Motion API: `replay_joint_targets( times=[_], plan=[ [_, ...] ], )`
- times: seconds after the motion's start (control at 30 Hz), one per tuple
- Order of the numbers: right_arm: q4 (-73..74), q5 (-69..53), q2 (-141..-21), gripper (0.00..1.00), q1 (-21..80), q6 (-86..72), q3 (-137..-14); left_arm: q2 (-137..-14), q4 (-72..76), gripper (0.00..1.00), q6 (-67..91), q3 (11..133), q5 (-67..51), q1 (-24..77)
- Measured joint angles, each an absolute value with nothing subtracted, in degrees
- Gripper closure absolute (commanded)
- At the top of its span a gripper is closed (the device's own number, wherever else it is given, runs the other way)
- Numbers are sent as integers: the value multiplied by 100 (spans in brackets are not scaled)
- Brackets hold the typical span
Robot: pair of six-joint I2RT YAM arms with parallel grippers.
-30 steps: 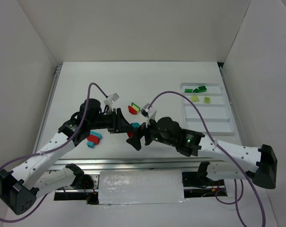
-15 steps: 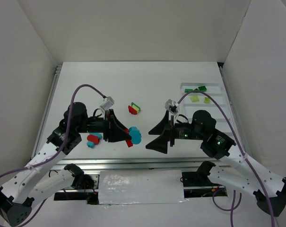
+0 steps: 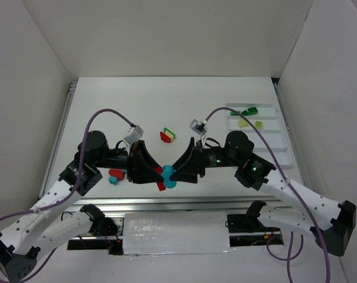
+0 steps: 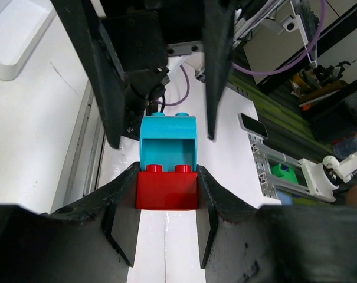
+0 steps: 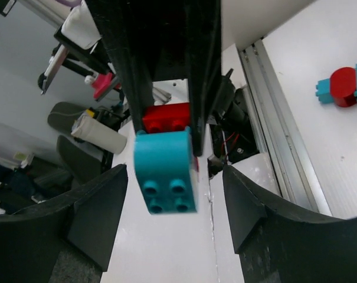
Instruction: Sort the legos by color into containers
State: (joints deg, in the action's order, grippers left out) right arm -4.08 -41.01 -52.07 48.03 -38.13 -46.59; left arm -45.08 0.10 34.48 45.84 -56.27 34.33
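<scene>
My left gripper goes across to the white tray next, lowers the red brick into the tray's near section (image 3: 282,158) (image 4: 14,36) and releases it, since green and yellow bricks take up the two farthest ones.
My left gripper (image 3: 158,174) is shut on a red brick (image 4: 166,187) and holds it above the table's near middle. A cyan brick (image 4: 168,140) is stuck on the red one, pointing at the right arm. My right gripper (image 3: 178,170) is open. Its jaws stand on either side of the cyan brick (image 5: 165,171) without touching it. In the right wrist view the red brick (image 5: 165,117) shows behind the cyan one, between the left fingers (image 5: 131,65). The white tray (image 3: 264,141) lies at the right, with dark green bricks (image 3: 248,111) in its far compartment and yellow-green bricks (image 3: 243,123) in the second.
A red and cyan cluster of bricks (image 3: 116,175) lies under the left arm and also shows in the right wrist view (image 5: 343,88). A red brick joined to a yellow-green one (image 3: 166,135) lies mid-table. White walls close in the table on three sides.
My right gripper has swung back left from half a second ago, and its open jaws now bracket the cyan brick. My left gripper has moved the red and cyan pair a little towards the table's near edge over the last second.
</scene>
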Motion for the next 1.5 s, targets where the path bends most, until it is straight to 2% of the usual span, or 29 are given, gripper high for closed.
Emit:
replay_joint_targets(
  times=[0.13,0.2,0.27,0.3,0.6,0.87,1.0,1.1,1.23,1.37,1.5],
  plan=[
    [-648,-4104,-5391,31,5033,-3874,-4657,-4676,-115,100,3409,4593,-5446,3470],
    [-685,-4075,-5404,39,5057,-3868,-4637,-4755,-226,100,3371,4628,-5380,3472],
    [-676,-3970,-5402,93,5057,-3780,-4606,-4777,-292,100,3350,4696,-5389,3483],
    [-742,-3970,-5398,100,5041,-3686,-4565,-4777,-384,100,3413,4742,-5378,3500],
    [-703,-3629,-5146,100,4849,-3326,-4407,-4803,-637,100,3183,4888,-5013,3524],
    [-220,-3577,-4777,100,2416,-3489,-3625,-4257,-1192,100,2674,5054,-4871,3483],
    [969,-2005,-5124,100,1820,-3732,-4029,-4097,-1535,100,2473,5273,-4346,3485],
    [1916,-333,-6062,100,1221,-4080,-4875,-4112,-1813,100,2362,5400,-3680,3485],
    [2451,1146,-7207,100,464,-4431,-5415,-4250,-2235,100,2244,5400,-2923,3479],
    [2893,1850,-7817,100,-23,-4637,-5548,-4372,-2488,100,2228,5330,-2613,3479],
    [2961,1953,-8348,100,-375,-4663,-5927,-4351,-2611,100,2215,5304,-2552,3479]
  ],
)
